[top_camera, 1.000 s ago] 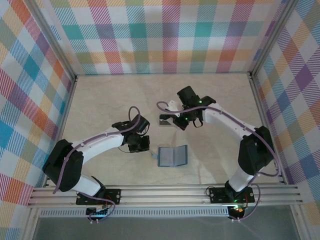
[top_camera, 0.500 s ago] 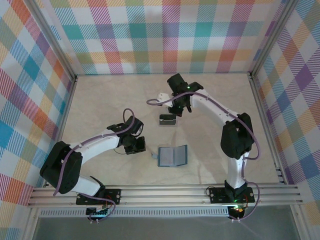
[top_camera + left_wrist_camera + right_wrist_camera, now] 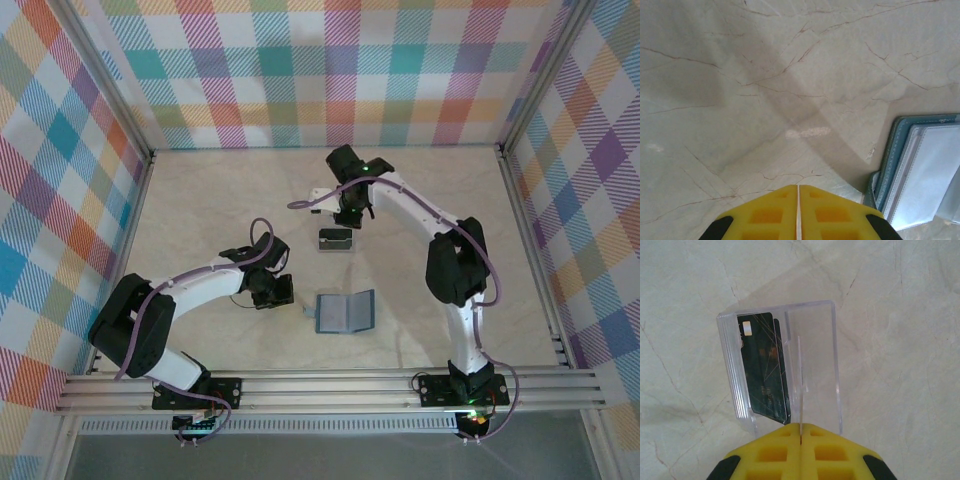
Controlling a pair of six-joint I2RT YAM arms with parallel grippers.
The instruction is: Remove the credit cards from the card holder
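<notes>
My right gripper lowers toward the clear box's empty half next and releases the edge-on card there, since the dark cards fill only the other half.
The teal card holder (image 3: 344,311) lies open on the table, its grey-blue pockets up; its left edge shows in the left wrist view (image 3: 920,170). My left gripper (image 3: 270,290) is shut with nothing in it, just left of the holder (image 3: 798,188). My right gripper (image 3: 346,212) hovers just behind a clear plastic box (image 3: 335,240), shut (image 3: 801,427) on a thin pale-edged credit card (image 3: 799,380) seen edge-on. Dark credit cards (image 3: 762,367) lean inside the near part of the clear box (image 3: 812,310).
The table is pale marble (image 3: 200,210), bounded by checked walls and a metal rail (image 3: 330,385) at the near edge. The right arm's long link (image 3: 430,225) arcs over the right half.
My right gripper has moved from over the clear box toward the far side and leftward. The left gripper has stayed close to the holder's left side.
</notes>
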